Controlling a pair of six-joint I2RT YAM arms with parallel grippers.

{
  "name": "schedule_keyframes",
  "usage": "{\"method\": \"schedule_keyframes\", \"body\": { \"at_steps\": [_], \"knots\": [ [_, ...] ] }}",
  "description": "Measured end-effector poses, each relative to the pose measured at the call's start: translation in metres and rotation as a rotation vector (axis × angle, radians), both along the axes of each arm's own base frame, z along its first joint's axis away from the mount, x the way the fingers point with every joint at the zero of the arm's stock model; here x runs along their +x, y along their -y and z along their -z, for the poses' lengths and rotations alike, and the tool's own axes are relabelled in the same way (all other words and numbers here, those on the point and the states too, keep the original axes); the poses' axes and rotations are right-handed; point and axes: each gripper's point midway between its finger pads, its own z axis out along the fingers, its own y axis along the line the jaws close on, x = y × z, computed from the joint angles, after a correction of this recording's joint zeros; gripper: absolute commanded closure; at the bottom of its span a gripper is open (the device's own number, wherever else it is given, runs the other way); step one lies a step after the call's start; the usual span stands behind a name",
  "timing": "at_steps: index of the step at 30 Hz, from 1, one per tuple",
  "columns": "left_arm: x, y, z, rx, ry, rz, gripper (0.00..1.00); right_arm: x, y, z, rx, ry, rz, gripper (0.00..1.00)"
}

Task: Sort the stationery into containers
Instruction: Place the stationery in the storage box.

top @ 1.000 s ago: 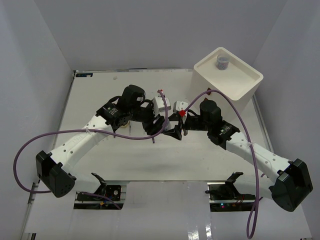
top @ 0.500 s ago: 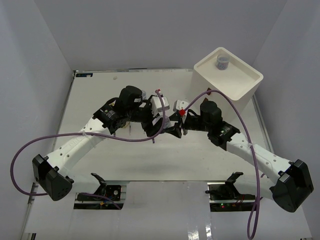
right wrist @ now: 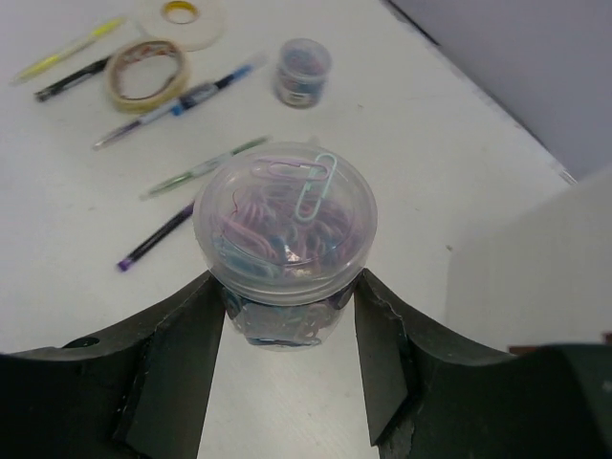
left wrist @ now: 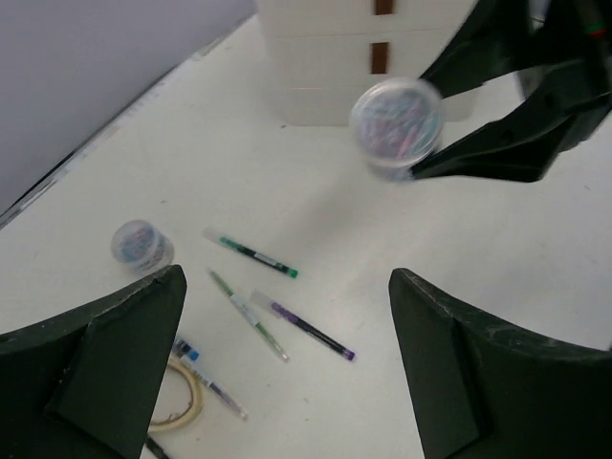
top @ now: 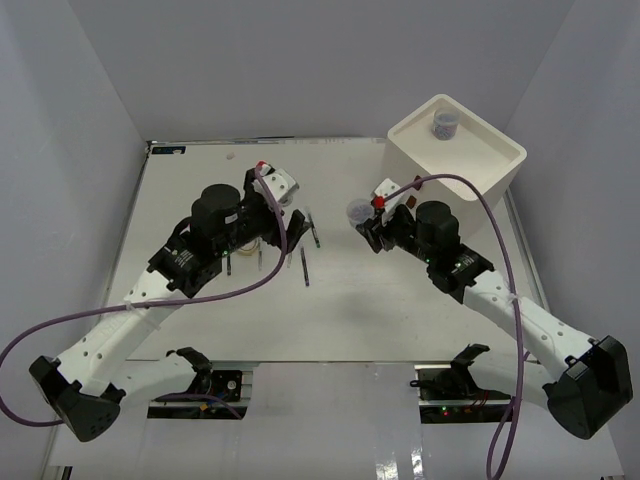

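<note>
Next, my right gripper rises toward the right in the top view. It then brings the jar down onto the drawer box's hollow top [top: 458, 148], since a matching jar sits there.
My right gripper [right wrist: 285, 316] is shut on a small clear jar of coloured paper clips [right wrist: 285, 234] and holds it above the table, left of the white drawer box [top: 470, 175]. The held jar also shows in the top view [top: 357, 211] and in the left wrist view [left wrist: 396, 120]. My left gripper [left wrist: 287, 287] is open and empty, above several pens [left wrist: 301, 325]. A second jar [left wrist: 142, 245] stands on the table, and a third [top: 445, 125] sits in the box's recessed top. A tan tape ring [right wrist: 146, 72] and a white tape ring [right wrist: 180, 17] lie beyond the pens.
The box's stacked drawers with red-brown handles [left wrist: 382, 57] face the left gripper and are closed. Pens [top: 304, 266] lie loose mid-table between the arms. Purple cables loop off both arms. Grey walls close in the table on three sides.
Both grippers were close together mid-table. My left arm has since pulled back to the left with its jaws open. My right gripper has moved up and back with the jar.
</note>
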Motion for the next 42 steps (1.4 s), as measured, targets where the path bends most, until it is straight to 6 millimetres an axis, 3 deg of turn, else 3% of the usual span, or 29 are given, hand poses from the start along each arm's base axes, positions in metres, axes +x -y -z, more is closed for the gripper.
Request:
{"method": "schedule_keyframes", "body": {
  "at_steps": [4, 9, 11, 14, 18, 26, 35, 38, 42],
  "knots": [
    [0.028, -0.036, 0.013, -0.035, -0.023, -0.239, 0.02, 0.036, 0.038, -0.029, 0.000, 0.053, 0.223, 0.76],
    [0.059, -0.103, 0.076, -0.062, -0.180, -0.545, 0.02, 0.085, 0.114, -0.099, 0.096, 0.158, 0.556, 0.73],
    [0.063, -0.129, 0.101, -0.071, -0.241, -0.652, 0.02, 0.098, 0.144, -0.115, 0.119, 0.185, 0.676, 0.72],
    [0.063, -0.144, 0.119, -0.092, -0.293, -0.723, 0.02, 0.115, 0.174, -0.127, 0.135, 0.199, 0.800, 0.71],
    [0.066, -0.148, 0.120, -0.131, -0.310, -0.752, 0.02, 0.143, 0.199, -0.118, 0.128, 0.167, 0.909, 0.70],
    [0.061, -0.155, 0.114, -0.173, -0.285, -0.777, 0.02, 0.176, 0.236, -0.059, 0.098, 0.032, 1.063, 0.69],
    [0.059, -0.156, 0.115, -0.181, -0.280, -0.785, 0.02, 0.194, 0.244, -0.048, 0.131, 0.037, 1.072, 0.62],
    [0.059, -0.157, 0.115, -0.181, -0.280, -0.786, 0.02, 0.205, 0.240, -0.046, 0.152, 0.053, 1.046, 0.30],
    [0.060, -0.157, 0.115, -0.182, -0.276, -0.790, 0.02, 0.213, 0.238, -0.038, 0.153, 0.045, 1.033, 0.09]
  ]
}}
